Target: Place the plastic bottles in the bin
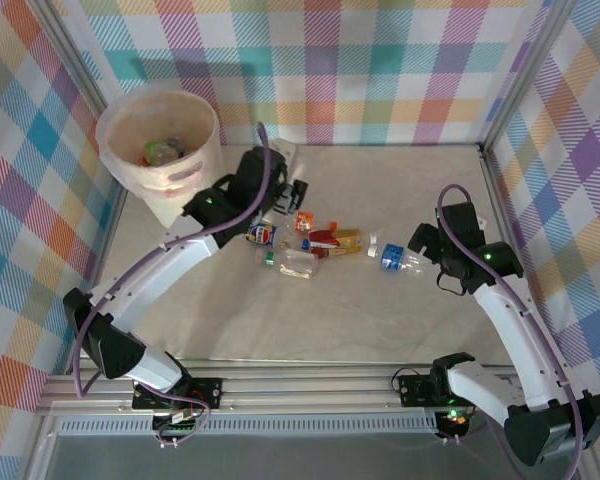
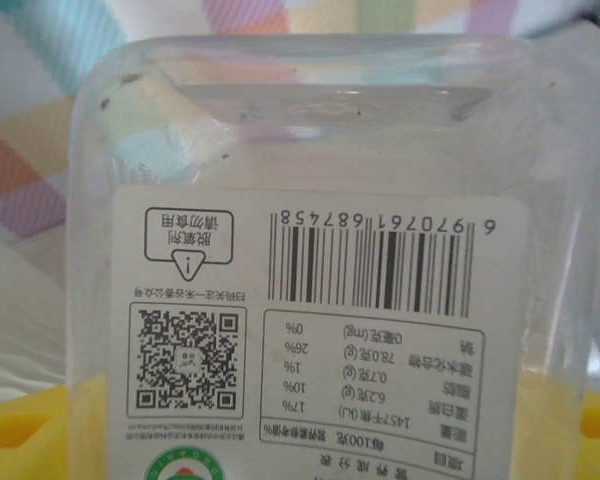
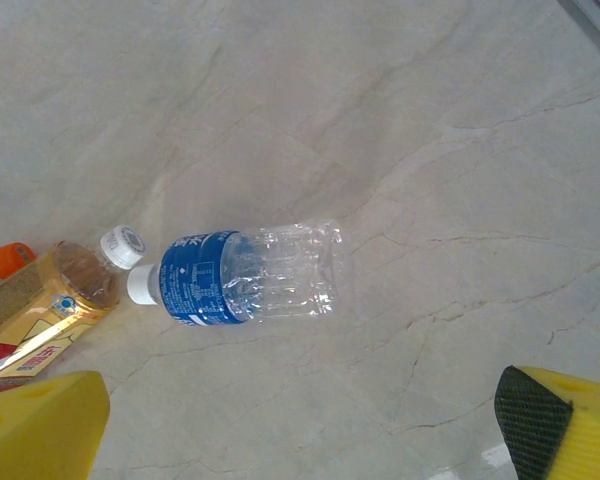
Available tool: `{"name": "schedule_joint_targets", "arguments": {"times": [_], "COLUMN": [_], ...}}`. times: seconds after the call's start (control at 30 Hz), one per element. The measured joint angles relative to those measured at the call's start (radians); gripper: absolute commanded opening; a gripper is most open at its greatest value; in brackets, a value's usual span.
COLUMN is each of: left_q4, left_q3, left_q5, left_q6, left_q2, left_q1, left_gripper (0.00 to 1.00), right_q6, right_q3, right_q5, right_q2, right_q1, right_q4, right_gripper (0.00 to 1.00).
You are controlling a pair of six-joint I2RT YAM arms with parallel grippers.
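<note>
The clear plastic bottle in my left gripper hangs outside, beside the bin, so it should cross the bin's rim next, over the bin's opening (image 1: 168,138), for release.
The bin (image 1: 195,120), a big translucent whitish bucket, stands at the far left with a few bottles inside (image 1: 163,152). My left gripper (image 1: 292,186) is right of the bin and shut on a clear plastic bottle (image 2: 320,150) with a white barcode label, which sits very close between my yellow fingers (image 2: 20,445). More plastic bottles lie mid-table: a blue-labelled round one (image 1: 263,234), a clear one (image 1: 292,262) and red-and-orange ones (image 1: 328,240). My right gripper (image 1: 426,250) hangs open above a crushed clear bottle with a blue label (image 3: 240,278), fingertips (image 3: 565,425) apart from it.
An amber bottle with a white cap (image 3: 80,275) and an orange cap (image 3: 10,258) lie just left of the blue-labelled one. Checked cloth walls (image 1: 380,60) and a metal frame (image 1: 495,190) enclose the marble-patterned table (image 1: 360,320). Bare surface lies toward the near edge.
</note>
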Motion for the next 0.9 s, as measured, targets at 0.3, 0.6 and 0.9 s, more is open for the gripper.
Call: {"name": "schedule_joint_targets", "arguments": {"times": [0.3, 0.6, 0.9], "left_q4": [-0.011, -0.057, -0.104], "left_q3": [0.232, 0.401, 0.415], "left_q5": [0.014, 0.065, 0.098], "left_q6": [0.031, 0.011, -0.032], "left_q2": [0.039, 0.161, 0.266], "left_q1": [0.286, 0.550, 0.711], "left_gripper": [0.71, 0.71, 0.72], "right_q6": [0.000, -0.002, -0.018], "right_q3": [-0.004, -0.004, -0.004], "right_q5": [-0.029, -0.050, -0.070], "right_q2": [0.000, 0.014, 0.034], "right_q1": [0.000, 0.000, 0.000], "right_q4": [0.016, 0.022, 0.028], "right_gripper": [1.00, 1.00, 1.00]}}
